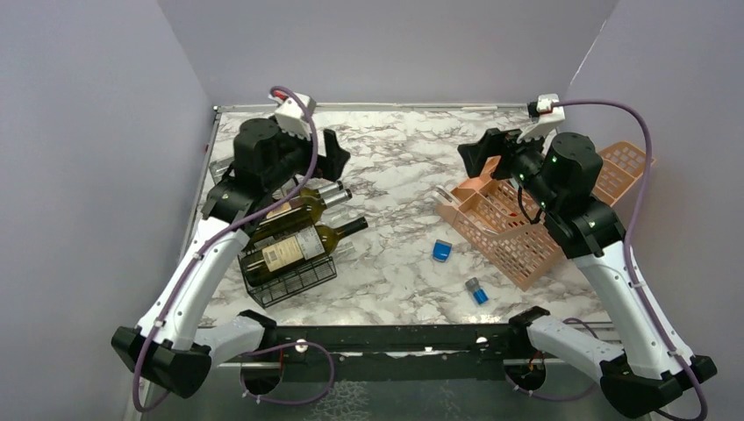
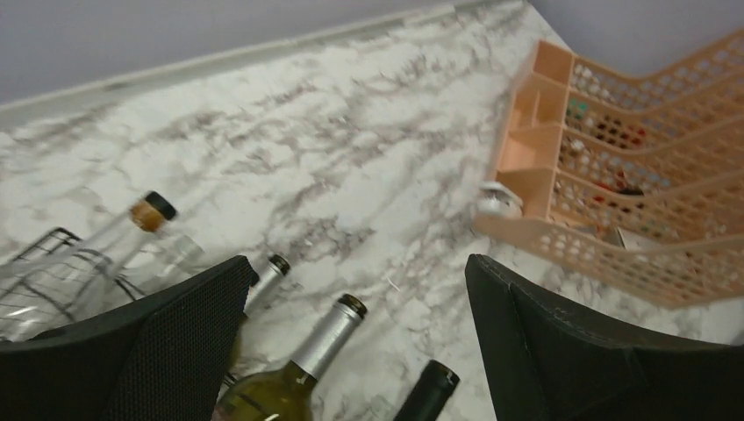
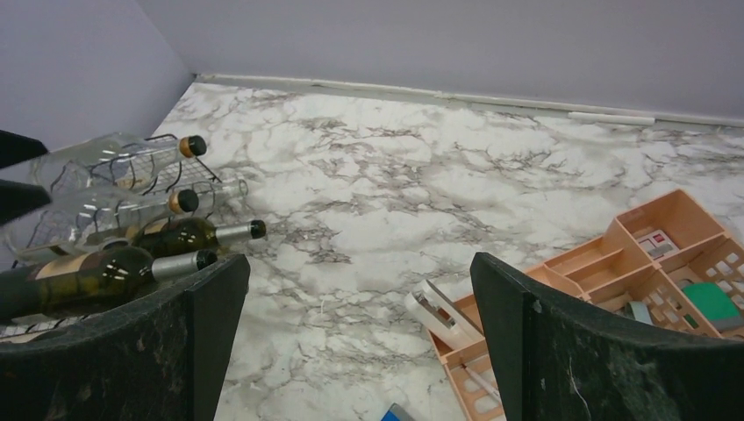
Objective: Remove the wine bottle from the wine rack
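I need to move my left gripper back and down next, with a turn, to close it around the front bottle's dark neck [image 1: 353, 227], because the neck sticks out clear of the rack [image 1: 294, 279].
The wine rack [image 1: 294, 279], a black wire frame, stands at the table's left with several wine bottles lying in it, necks pointing right. A green bottle with a pale label and dark neck [image 1: 303, 246] lies in front, and one with a silver neck [image 1: 307, 207] behind it. My left gripper [image 1: 337, 156] hovers open just above and beyond those necks. In the left wrist view the silver foil neck [image 2: 326, 340] and the dark neck [image 2: 429, 389] lie below my open left gripper [image 2: 361, 263]. My right gripper [image 1: 479, 158] stands open over the right side, holding nothing, and its wrist view shows the bottles [image 3: 114, 272] far left.
An orange-pink mesh organizer [image 1: 513, 230] lies on the right, under my right arm, with small items in its compartments [image 3: 671, 237]. Two small blue objects [image 1: 442, 251] [image 1: 476, 291] sit on the marble between rack and organizer. Walls close the table on three sides.
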